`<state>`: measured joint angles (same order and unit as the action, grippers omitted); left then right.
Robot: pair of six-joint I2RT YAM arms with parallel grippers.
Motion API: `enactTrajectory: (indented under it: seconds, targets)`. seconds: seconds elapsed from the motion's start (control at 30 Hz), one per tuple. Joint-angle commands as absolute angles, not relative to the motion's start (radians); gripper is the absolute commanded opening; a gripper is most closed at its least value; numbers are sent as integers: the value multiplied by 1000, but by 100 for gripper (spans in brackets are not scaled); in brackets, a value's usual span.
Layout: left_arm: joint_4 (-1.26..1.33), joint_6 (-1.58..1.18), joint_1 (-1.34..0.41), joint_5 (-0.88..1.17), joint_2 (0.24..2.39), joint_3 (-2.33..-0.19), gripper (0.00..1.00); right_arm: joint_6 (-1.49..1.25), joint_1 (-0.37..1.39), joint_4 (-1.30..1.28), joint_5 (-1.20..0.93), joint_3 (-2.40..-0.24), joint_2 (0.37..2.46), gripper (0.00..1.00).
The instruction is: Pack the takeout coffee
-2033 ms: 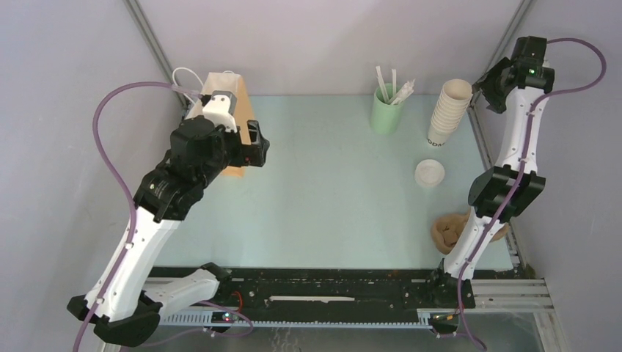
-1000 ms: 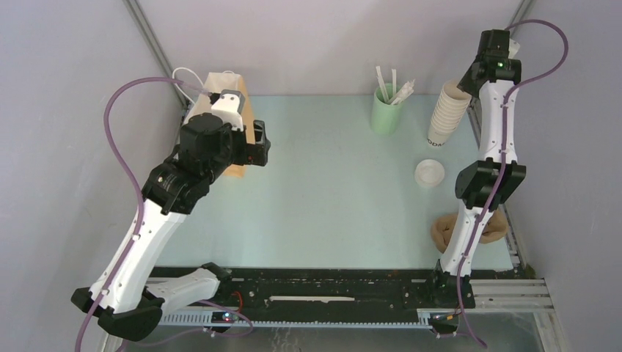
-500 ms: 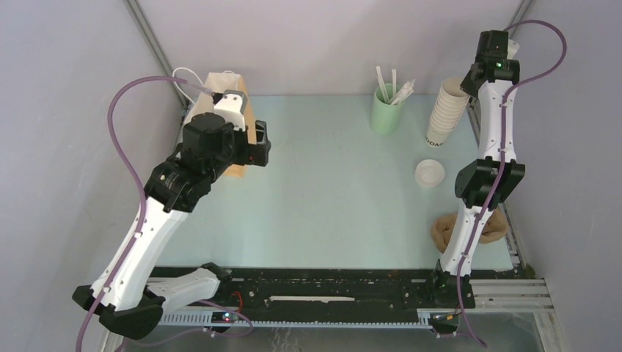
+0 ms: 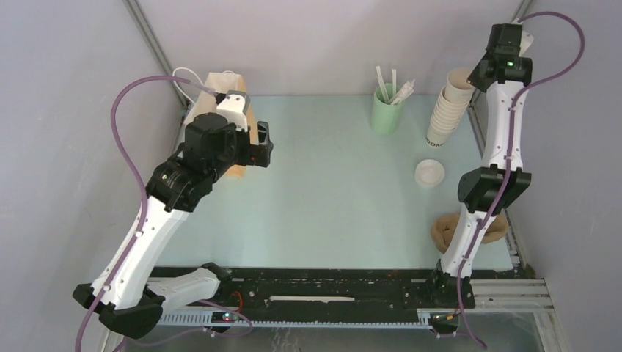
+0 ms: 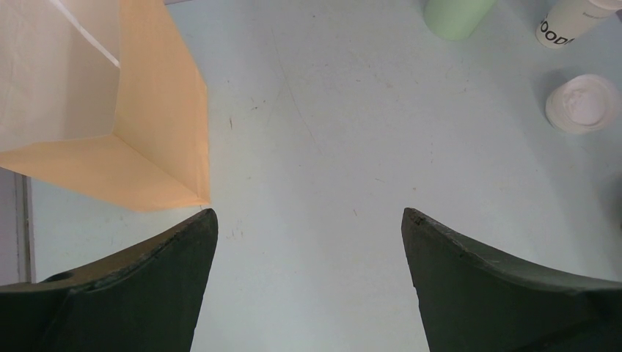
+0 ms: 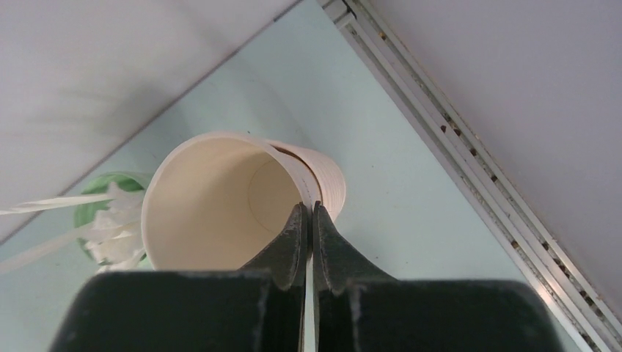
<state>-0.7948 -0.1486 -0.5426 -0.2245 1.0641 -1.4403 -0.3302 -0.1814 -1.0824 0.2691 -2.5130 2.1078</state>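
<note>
I will next lift the top cup off the stack with my right gripper, swing it back toward the table's middle, lower it and release it on that bare spot.
My right gripper (image 6: 308,209) is shut on the rim of the top cup (image 6: 213,198) of the tall stack of lidless cream cups (image 4: 447,110), one finger inside the wall and one outside. That cup is being lifted out of the stack. A round white lid (image 4: 429,173) lies in front of the stack; I cannot tell whether a cup stands under it. The brown paper bag (image 4: 220,92) stands open at the back left. My left gripper (image 5: 308,216) hangs open and empty just right of the bag (image 5: 125,117).
A green cup of white sticks (image 4: 386,110) stands left of the stack. A crumpled brown thing (image 4: 446,231) lies by the right arm's lower link. A metal rail (image 6: 469,183) runs along the table's right edge, with walls close behind.
The right jaws have closed on the top cup's rim, and the right wrist has shifted a little right and back. The left arm has hardly moved.
</note>
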Motion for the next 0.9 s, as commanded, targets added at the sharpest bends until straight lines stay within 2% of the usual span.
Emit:
enactTrajectory:
  seconds: [0.0,0.13,0.23,0.4,0.63,0.87]
  targets:
    - [-773,-145,-554,-213,1053,-1488,100,-377,-215,-1048,231,-2579,1945,2]
    - [-784,-178,-555,-209,1052,-1503,100,-380,-206,-1035,136,-2573,1874,0]
    - [-795,-216,-555,-199,1050,-1507,100,-345,-132,-1044,80,-2525,1808,0]
    - [-812,-309,-554,-166,1062,-1500,100,-337,140,-996,-26,-2173,1662,0]
    - [-784,-408,-554,-116,1014,-1411,100,-326,449,-696,-90,-1586,1542,0]
    - [-787,-451,-554,-77,1015,-1403,100,-297,586,-537,-20,-1342,1594,0]
